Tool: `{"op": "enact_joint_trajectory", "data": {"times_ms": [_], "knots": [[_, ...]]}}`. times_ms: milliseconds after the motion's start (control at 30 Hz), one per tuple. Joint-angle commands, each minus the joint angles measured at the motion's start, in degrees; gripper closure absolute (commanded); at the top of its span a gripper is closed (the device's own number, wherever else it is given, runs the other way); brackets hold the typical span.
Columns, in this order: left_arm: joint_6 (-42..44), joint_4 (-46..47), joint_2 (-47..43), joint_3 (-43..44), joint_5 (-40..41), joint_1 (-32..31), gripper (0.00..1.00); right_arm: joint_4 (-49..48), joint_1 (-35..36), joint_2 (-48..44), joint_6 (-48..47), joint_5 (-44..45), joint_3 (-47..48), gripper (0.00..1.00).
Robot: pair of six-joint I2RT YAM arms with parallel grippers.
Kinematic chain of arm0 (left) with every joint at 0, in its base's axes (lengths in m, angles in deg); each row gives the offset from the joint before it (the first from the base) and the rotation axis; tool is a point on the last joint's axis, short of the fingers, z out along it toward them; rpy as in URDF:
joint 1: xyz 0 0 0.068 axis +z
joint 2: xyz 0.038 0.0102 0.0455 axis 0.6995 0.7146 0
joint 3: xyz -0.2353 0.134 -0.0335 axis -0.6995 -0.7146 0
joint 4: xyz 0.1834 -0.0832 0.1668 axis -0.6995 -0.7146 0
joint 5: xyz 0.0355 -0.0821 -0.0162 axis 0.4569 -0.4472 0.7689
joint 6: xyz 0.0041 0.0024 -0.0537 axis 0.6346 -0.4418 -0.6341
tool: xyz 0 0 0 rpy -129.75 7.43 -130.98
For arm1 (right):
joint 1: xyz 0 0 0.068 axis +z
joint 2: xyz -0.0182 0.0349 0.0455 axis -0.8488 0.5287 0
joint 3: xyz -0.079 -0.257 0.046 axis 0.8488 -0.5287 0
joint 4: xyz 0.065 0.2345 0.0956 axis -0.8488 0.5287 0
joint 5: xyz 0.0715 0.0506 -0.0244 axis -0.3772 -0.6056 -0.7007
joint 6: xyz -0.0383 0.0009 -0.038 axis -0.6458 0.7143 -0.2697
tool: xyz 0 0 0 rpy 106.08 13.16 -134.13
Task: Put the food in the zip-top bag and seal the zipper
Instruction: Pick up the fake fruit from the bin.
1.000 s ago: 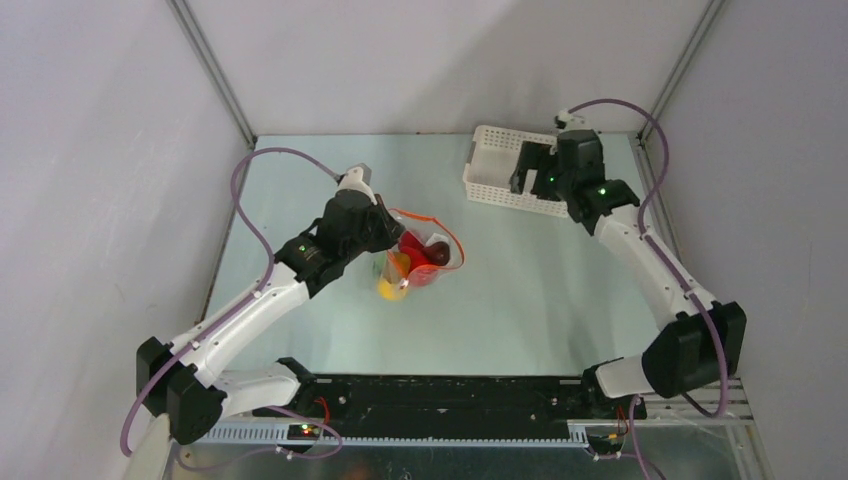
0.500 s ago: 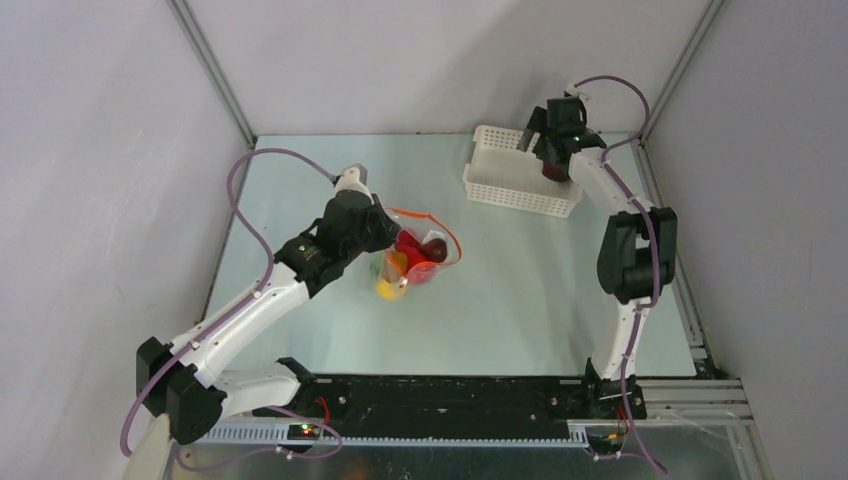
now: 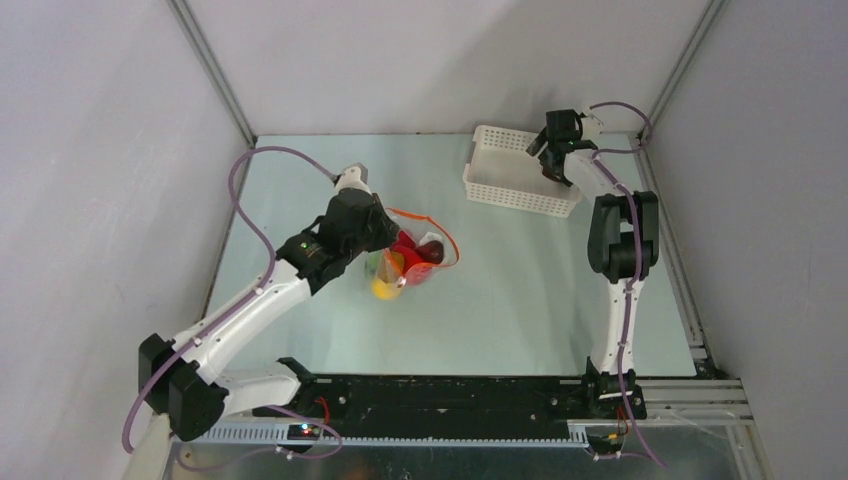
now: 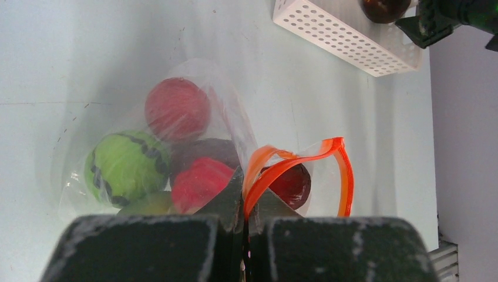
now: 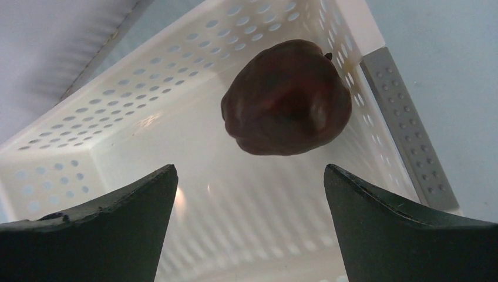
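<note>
Next, my right gripper will turn and move down to close its open fingers around the dark maroon fruit (image 5: 288, 98), since that lies below it in the white basket (image 5: 147, 117).
The clear zip-top bag (image 4: 194, 135) lies mid-table and holds several toy fruits: a red one (image 4: 177, 108), a bright green one (image 4: 126, 166), another red one (image 4: 199, 183) and a dark maroon one (image 4: 292, 183). My left gripper (image 4: 245, 205) is shut on the orange-red zipper (image 4: 340, 170) at the bag's open mouth; it also shows in the top view (image 3: 385, 235). The slider tab is hidden. My right gripper (image 5: 249, 170) is open above a dark maroon fruit (image 5: 286, 97) in the white basket (image 5: 147, 117).
The white perforated basket (image 3: 510, 180) stands at the back right of the table, near the right wall rail. The right arm (image 3: 620, 240) stands folded upright beside it. The bag (image 3: 410, 262) rests on the pale green tabletop (image 3: 520, 290).
The right arm has folded up and its gripper has shifted to the basket's far right end above the maroon fruit. The left gripper and the bag have stayed put.
</note>
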Motion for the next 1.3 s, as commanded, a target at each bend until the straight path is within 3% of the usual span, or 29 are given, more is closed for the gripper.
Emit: {"op": "enact_joint_trajectory", "data": {"times_ms": [0, 333, 867, 1267], "knots": [[-0.77, 1.43, 0.41, 3.84, -0.71, 0.34, 1.0, -2.76, 0.21, 2.57, 5.48, 5.76, 3.08, 0.01], [-0.48, 1.37, 0.5, 4.34, -1.15, 0.34, 1.0, -1.86, -0.03, 4.09, 15.01, 12.74, 2.93, 0.0], [-1.09, 0.52, -0.58, 4.03, -1.05, 0.28, 1.0, -1.26, -0.94, 8.58, 26.54, 14.08, 5.73, 0.01], [-1.24, -0.33, -0.22, 4.66, 0.23, 0.35, 1.0, -5.05, -1.6, 10.25, 26.33, 11.91, 5.54, 0.21]]}}
